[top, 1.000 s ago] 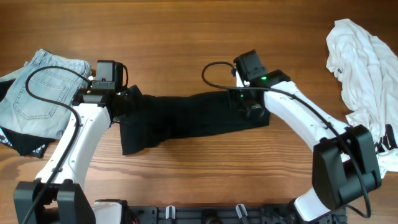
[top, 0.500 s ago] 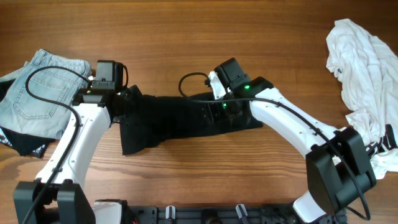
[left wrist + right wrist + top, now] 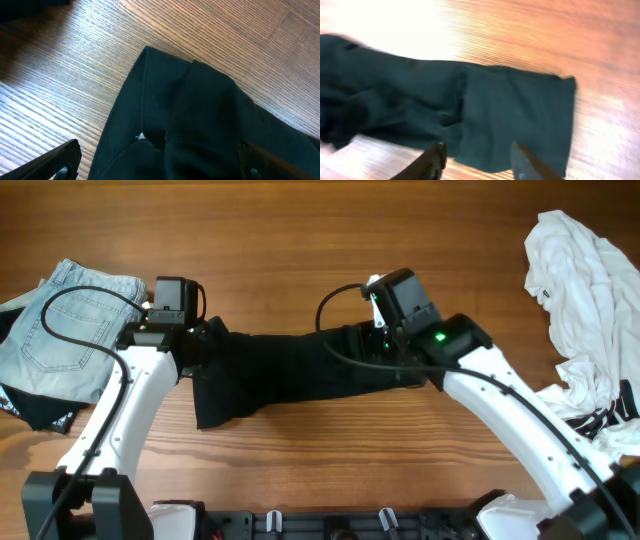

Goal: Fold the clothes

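I will lower my left gripper next, onto the rumpled end of the black garment by the jeans.
A black garment [image 3: 290, 370] lies stretched across the middle of the wooden table. My left gripper [image 3: 205, 345] is at its left end. In the left wrist view the fingers [image 3: 160, 162] are spread wide with the rumpled black cloth [image 3: 200, 110] between and under them. My right gripper [image 3: 388, 345] hovers over the garment's right part. In the blurred right wrist view its fingers [image 3: 479, 160] are apart above the flat black cloth [image 3: 515, 115] and hold nothing.
Light blue jeans [image 3: 70, 330] lie at the far left on a black item with white print [image 3: 35, 408]. A crumpled white garment [image 3: 585, 290] is piled at the right edge. Bare wood lies in front of and behind the black garment.
My right arm swung left over the garment, then back right and higher. The left arm and the garment's left end have not moved.
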Available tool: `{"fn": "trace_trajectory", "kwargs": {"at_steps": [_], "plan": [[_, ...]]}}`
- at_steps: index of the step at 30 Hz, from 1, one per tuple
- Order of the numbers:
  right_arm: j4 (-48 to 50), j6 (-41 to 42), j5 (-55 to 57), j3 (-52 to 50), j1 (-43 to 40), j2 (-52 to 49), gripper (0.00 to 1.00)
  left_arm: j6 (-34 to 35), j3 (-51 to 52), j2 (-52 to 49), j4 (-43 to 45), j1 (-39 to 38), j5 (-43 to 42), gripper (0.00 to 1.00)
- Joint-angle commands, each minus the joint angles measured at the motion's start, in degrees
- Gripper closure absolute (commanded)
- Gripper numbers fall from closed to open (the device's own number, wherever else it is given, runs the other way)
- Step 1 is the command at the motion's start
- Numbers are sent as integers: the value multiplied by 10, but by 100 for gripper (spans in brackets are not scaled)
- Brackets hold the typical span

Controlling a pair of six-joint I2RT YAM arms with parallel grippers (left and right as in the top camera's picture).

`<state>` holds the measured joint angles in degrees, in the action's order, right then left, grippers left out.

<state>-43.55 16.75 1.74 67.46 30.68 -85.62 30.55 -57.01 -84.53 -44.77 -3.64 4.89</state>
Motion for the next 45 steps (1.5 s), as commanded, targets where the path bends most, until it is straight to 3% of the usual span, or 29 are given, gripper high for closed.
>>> {"fn": "trace_trajectory", "kwargs": {"at_steps": [1, 5, 7, 9, 15, 21, 25, 35, 37, 39, 43, 44, 45], "plan": [[5, 48, 19, -18, -1, -76, 57, 0, 0, 0, 2, 3, 5, 0], [32, 12, -74, -18, 3, -181, 58, 0, 1, 0, 1, 3, 5, 0], [43, -83, -206, -18, 11, -226, 57, 0, 1, 0, 1, 3, 5, 0], [40, -124, -232, -17, 19, -236, 56, 0, 1, 0, 1, 3, 5, 0], [28, -84, -138, -7, 13, -199, 49, -1, 1, 0, 1, 3, 5, 0], [-20, -7, 42, 16, -17, -64, 39, -5, 7, 0, -27, 3, 28, 0], [-35, 14, 38, 16, -61, -3, 34, -5, 30, -17, -22, 3, 34, 0], [-43, 15, 29, 3, -77, -3, 34, -36, 59, -139, 34, 3, -5, 3], [-43, 15, 30, 3, -77, -3, 34, -37, 59, -162, 41, 3, -8, 9], [-43, 15, 30, 3, -77, -3, 34, -52, 59, -177, 46, 3, -25, 23], [-41, 15, 30, 3, -77, -3, 34, -66, 59, -193, 47, 3, -40, 87], [-41, 15, 30, 3, -77, -3, 34, -66, 58, -193, 47, 3, -40, 96], [-41, 15, 30, 3, -77, -3, 34, -66, 58, -191, 47, 3, -35, 96]]}}
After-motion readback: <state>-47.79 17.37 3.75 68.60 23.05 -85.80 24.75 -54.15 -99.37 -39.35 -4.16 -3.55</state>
